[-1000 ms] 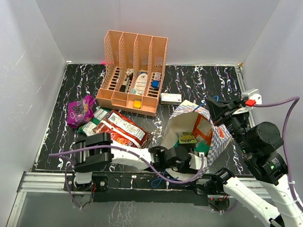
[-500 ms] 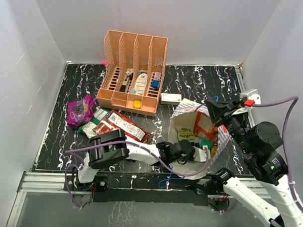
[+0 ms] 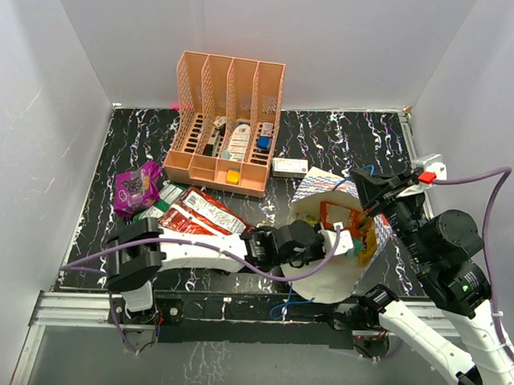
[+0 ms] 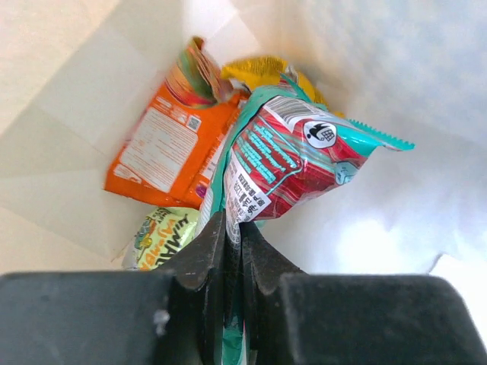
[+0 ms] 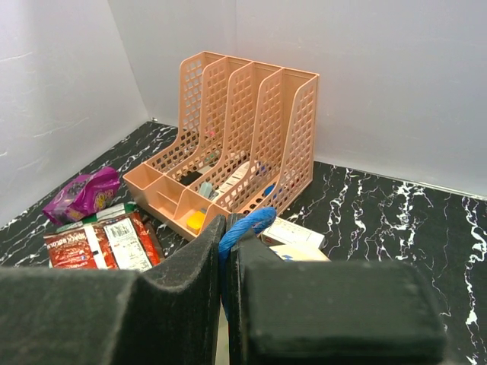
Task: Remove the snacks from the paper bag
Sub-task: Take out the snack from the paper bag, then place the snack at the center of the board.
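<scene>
The robot will next pull its left gripper out of the bag, then move it across and down over the red packets' end by the purple packet, since other snacks lie there.
The paper bag lies tilted at the near right, its mouth toward the left arm. My left gripper is inside it. In the left wrist view that gripper is shut on the lower edge of a teal-and-red packet. Against the cream bag wall lie an orange packet, a yellow one and a pale green one. My right gripper is shut on the bag's blue handle and holds it up. A purple packet and red packets lie on the table left of the bag.
An orange perforated file rack with small items stands at the back centre. A small white box lies between the rack and the bag. White walls enclose the black marbled table on three sides.
My left gripper moved up and closed on the teal-and-red packet. The bag's mouth shifted as the arm moved. The right gripper kept its hold on the handle.
</scene>
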